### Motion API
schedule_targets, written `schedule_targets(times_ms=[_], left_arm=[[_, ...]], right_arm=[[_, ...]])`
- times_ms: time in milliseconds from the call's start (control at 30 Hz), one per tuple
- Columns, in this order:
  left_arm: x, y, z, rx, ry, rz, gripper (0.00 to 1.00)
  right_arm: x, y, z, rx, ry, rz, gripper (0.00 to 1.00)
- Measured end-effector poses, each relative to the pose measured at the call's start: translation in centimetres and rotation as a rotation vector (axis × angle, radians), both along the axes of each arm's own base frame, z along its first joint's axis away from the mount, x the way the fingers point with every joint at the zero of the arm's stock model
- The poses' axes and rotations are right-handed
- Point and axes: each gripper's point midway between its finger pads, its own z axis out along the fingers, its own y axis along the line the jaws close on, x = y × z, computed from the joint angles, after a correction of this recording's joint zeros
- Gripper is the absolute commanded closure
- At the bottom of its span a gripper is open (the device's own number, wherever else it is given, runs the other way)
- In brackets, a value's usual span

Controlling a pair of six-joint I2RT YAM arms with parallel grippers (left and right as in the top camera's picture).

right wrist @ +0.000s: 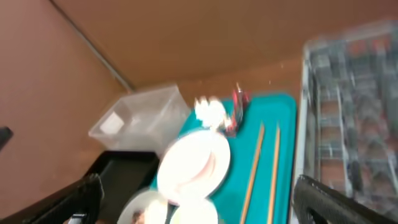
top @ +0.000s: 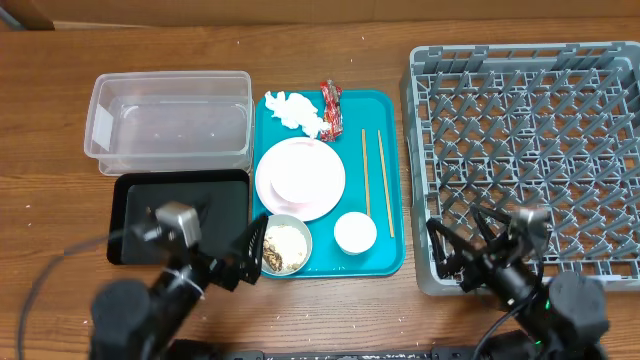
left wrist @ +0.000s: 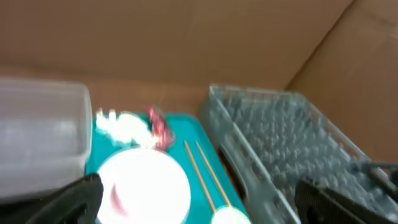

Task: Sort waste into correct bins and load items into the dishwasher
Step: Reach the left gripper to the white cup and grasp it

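The robot's left gripper will next move outward past the bowl [top: 286, 244], then tilt down onto the small white cup's rim on the side near the bowl.
On the teal tray [top: 385, 255] lie a crumpled white napkin [top: 293, 111], a red wrapper [top: 331, 109], a pale pink-white plate [top: 300, 178], a bowl [top: 286, 244] with beige scraps, a small white cup [top: 354, 232] and two chopsticks [top: 375, 182]. The clear tub [top: 170, 120] and black tray [top: 182, 205] stand left of it. The grey rack [top: 530, 150] is at the right. My left gripper [top: 250, 255] is open beside the bowl. My right gripper [top: 462, 250] is open over the rack's front left corner. Both wrist views are blurred; the plate [left wrist: 144, 186] [right wrist: 194, 165] shows in each.
A brown cardboard wall [left wrist: 186, 37] stands behind the table. Bare wooden tabletop [top: 330, 40] runs along the back. The rack takes up the right side.
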Motion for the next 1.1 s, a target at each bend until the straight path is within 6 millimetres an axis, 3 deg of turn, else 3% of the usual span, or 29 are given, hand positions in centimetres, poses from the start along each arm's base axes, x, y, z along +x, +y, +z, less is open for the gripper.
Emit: schedule_targets(times_ms=[233,333,400,500,700,800,933,1033,1067,1100], left_arm=[[3.2,-3.1,4.0,-0.024,0.225,-0.153,0.00],[4.6,-5.0,3.6,-0.062,0.285,-0.258,0.00],[4.6,-6.2,1.7,-0.059,0.380,-0.299,0.04],[4.2,-8.4,-2.7,0.014,0.554,-0.346,0.10],[3.3,-13.1,-12.2,0.359,0.761,-0.372,0.16],[3.6,-14.4,-16.1,0.477,0.816,-0.352,0.19],[4.5,-14.3,-20.1,0.560,0.889,-0.305,0.30],[5.0,-14.3,-22.4,0.590,0.937,-0.280,0.57],[5.0,-14.3,-23.2,0.598,0.954,-0.272,0.78],[5.1,-14.3,-23.8,0.605,0.968,-0.269,0.89]], right_arm=[[2.3,0.6,1.1,-0.072,0.305,0.004,0.00],[3.6,1.0,0.9,-0.088,0.379,0.008,0.00],[4.0,1.2,0.7,-0.090,0.396,0.010,0.00],[4.3,1.2,0.3,-0.092,0.417,0.007,0.00],[4.3,1.2,0.1,-0.093,0.427,0.006,0.00],[3.9,1.1,-0.4,-0.097,0.453,0.006,0.00],[3.5,1.0,-0.8,-0.104,0.476,0.005,0.00],[3.4,1.0,-0.9,-0.105,0.484,0.005,0.00],[3.4,1.0,-0.9,-0.106,0.486,0.005,0.00],[3.4,1.0,-0.9,-0.105,0.487,0.005,0.00]])
